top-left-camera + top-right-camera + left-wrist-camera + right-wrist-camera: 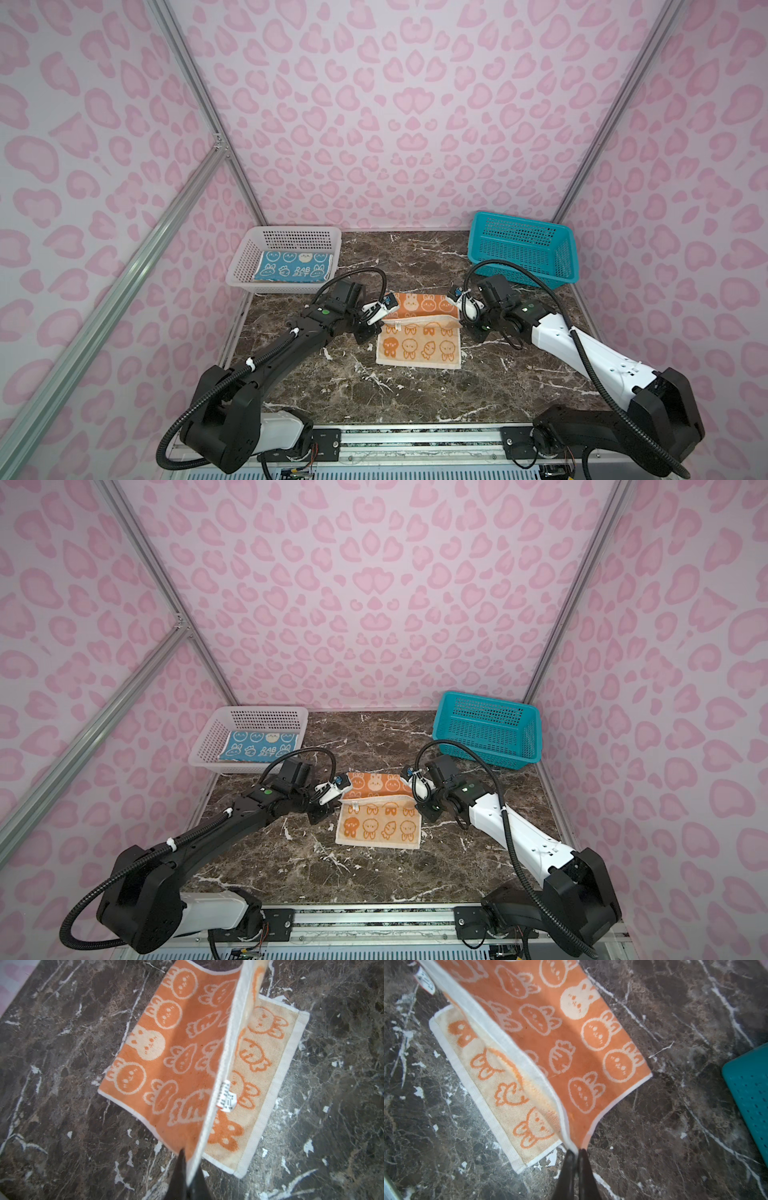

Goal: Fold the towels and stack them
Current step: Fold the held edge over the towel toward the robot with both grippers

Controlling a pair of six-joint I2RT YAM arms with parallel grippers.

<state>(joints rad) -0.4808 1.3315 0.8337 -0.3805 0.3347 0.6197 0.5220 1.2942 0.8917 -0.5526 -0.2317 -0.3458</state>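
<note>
My left gripper needs to move back and down next and let go of the raised corner over the towel's near corner (379, 362) (239, 1171), since that lies below the gripper and nearer my base.
The orange towel (417, 347) (379, 829) with white rabbits lies mid-table on the dark marble, its pale underside facing up at the near half. Its far half is lifted off the table and held over the near half. My left gripper (384, 319) (341, 800) is shut on the raised left corner, seen in the left wrist view (190, 1159) pinching the white hem of the orange towel (176, 1043). My right gripper (460, 322) (415, 803) (576, 1151) is shut on the raised right corner of the same towel (571, 1032). A folded blue towel (293, 266) (259, 746) lies in the white basket.
The white basket (291, 230) (266, 709) stands at the back left of the table. A teal basket (521, 249) (486, 729) (749, 1093) stands tilted at the back right, close behind my right arm. Patterned pink walls enclose three sides.
</note>
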